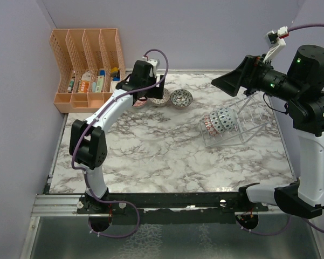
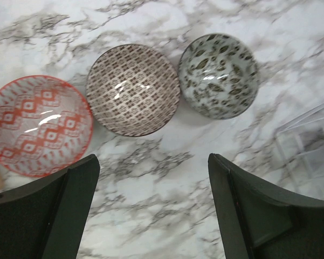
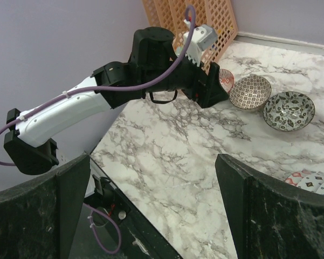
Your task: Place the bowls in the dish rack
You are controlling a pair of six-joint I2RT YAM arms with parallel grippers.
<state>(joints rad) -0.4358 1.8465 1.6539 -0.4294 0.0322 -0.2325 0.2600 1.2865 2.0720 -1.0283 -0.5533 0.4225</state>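
The red-pink bowl is to the left in the top view, and my left gripper will next go down onto the bowl's near rim (image 1: 140, 106) (image 2: 49, 173), where empty marble leaves finger room.
Three bowls stand in a row on the marble table at the back: a red-pink one (image 2: 35, 124), a brown patterned one (image 2: 133, 89) and a grey leaf-patterned one (image 2: 218, 75). My left gripper (image 2: 153, 162) is open and empty, hovering above the table just in front of them; from above it (image 1: 151, 89) hides part of the row, and the grey bowl (image 1: 181, 97) shows fully. The clear dish rack (image 1: 245, 121) holds three bowls (image 1: 218, 120) on edge. My right gripper (image 3: 152, 162) is open and empty, raised high above the rack (image 1: 226, 82).
An orange slotted organizer (image 1: 89, 65) with small items stands at the back left corner. Purple walls close the left and back sides. The left arm (image 3: 113, 91) reaches across the left half of the table. A corner of the rack (image 2: 307, 145) lies right of the left gripper.
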